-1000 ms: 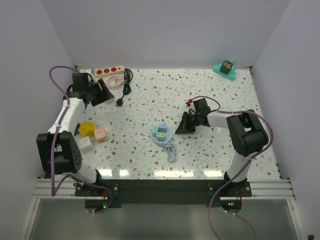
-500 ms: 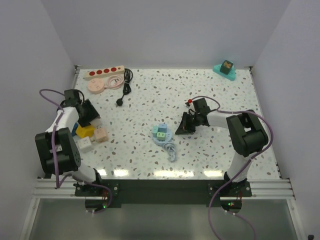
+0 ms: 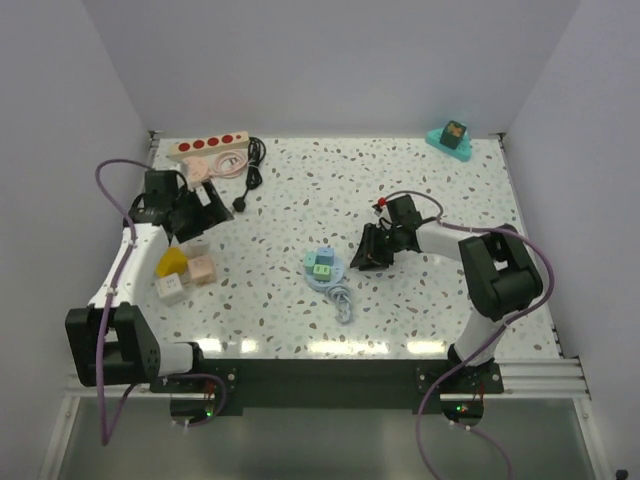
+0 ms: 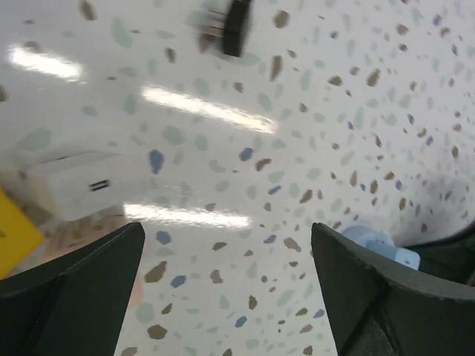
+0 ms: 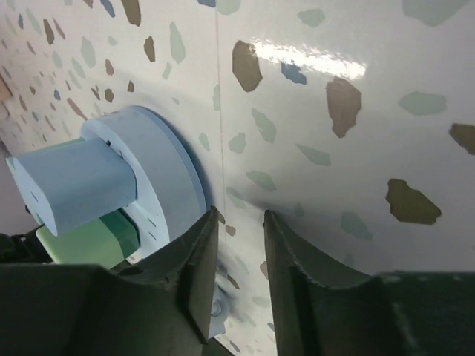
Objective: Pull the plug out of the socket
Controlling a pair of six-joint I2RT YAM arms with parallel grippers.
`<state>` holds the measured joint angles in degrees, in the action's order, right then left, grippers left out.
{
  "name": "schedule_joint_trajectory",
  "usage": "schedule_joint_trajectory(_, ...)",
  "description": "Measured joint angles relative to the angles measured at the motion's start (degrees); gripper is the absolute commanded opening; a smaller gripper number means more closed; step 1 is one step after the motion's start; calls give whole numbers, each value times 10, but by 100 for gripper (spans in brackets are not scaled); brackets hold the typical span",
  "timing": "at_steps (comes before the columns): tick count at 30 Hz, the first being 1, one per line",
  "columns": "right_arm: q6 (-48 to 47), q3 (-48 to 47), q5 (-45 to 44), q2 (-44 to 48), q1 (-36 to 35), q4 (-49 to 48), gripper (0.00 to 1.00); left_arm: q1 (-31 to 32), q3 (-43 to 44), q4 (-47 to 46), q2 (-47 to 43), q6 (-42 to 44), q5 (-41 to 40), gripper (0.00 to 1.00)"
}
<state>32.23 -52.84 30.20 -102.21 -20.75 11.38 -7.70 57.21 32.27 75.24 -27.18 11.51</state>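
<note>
Next, my left gripper moves across and down onto the disc's teal block, since that block lies below it and to its right in the top view.
The socket [image 3: 205,146], a cream strip with red outlets, lies at the far left edge of the table. The black plug [image 3: 240,204] lies loose on the table, apart from the strip, and its cord [image 3: 254,160] curls back toward it. In the left wrist view the plug [image 4: 226,22] shows blurred at the top, prongs pointing left. My left gripper [image 3: 212,208] [image 4: 226,297] hovers just left of the plug, open wide and holding nothing. My right gripper [image 3: 362,256] [image 5: 240,219] rests low on the table beside a light-blue disc [image 5: 148,170], jaws a little apart, only bare table between them.
A pink disc [image 3: 205,170] lies by the strip. Yellow [image 3: 172,260], pink [image 3: 202,267] and white [image 3: 170,288] blocks sit near the left arm. The light-blue disc [image 3: 325,268] carries small blocks and trails a cable [image 3: 342,300]. A teal stand [image 3: 452,138] is at the far right.
My left arm swung from above the blocks back and right toward the plug, and its jaws spread wider. The right jaws parted slightly; that arm stayed put.
</note>
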Motion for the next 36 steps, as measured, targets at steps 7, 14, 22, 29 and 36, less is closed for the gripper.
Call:
schedule_joint_trajectory(7, 3, -4, -63, 41, -1, 53, 49, 182, 43, 0, 35, 25, 49, 100)
schedule_joint_trajectory(14, 12, -6, -75, 81, -1, 71, 49, 300, 74, 2, 125, 61, 86, 96)
schedule_joint_trajectory(22, 28, -1, -59, 101, -1, 55, 46, 369, 89, -2, 179, 85, 97, 90)
schedule_joint_trajectory(29, 34, 12, -51, 101, -1, 48, 41, 392, 94, -7, 217, 88, 76, 74)
schedule_joint_trajectory(36, 34, 14, -50, 101, -2, 44, 38, 411, 116, -16, 231, 59, 63, 55)
